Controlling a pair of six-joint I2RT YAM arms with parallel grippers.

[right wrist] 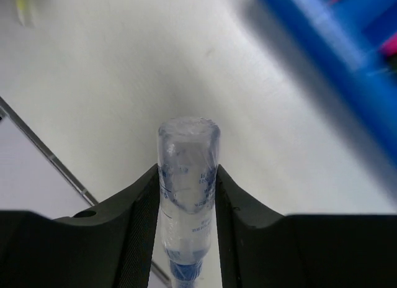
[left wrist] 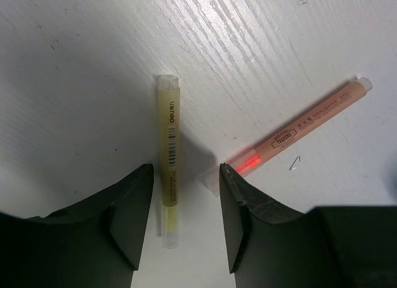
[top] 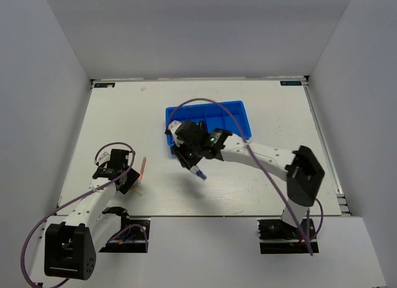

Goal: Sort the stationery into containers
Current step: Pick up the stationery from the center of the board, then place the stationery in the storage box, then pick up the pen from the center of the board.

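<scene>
The robot's right gripper next needs to move outward, then bring the clear bottle down into the tray's section beside the dark items and release it, because that section shows bare blue.
My right gripper is shut on a clear blue-tipped bottle and holds it above the table just in front of the blue tray; the bottle hangs below the gripper in the top view. My left gripper is open, low over the table. A pale yellow stick lies between its fingers, close to the left finger. A pink stick lies aslant, its near end by the right finger. In the top view the pink stick lies beside the left gripper.
The blue tray's edge crosses the upper right of the right wrist view, with pink items inside, blurred. A small bent staple lies by the pink stick. White walls enclose the table on three sides.
</scene>
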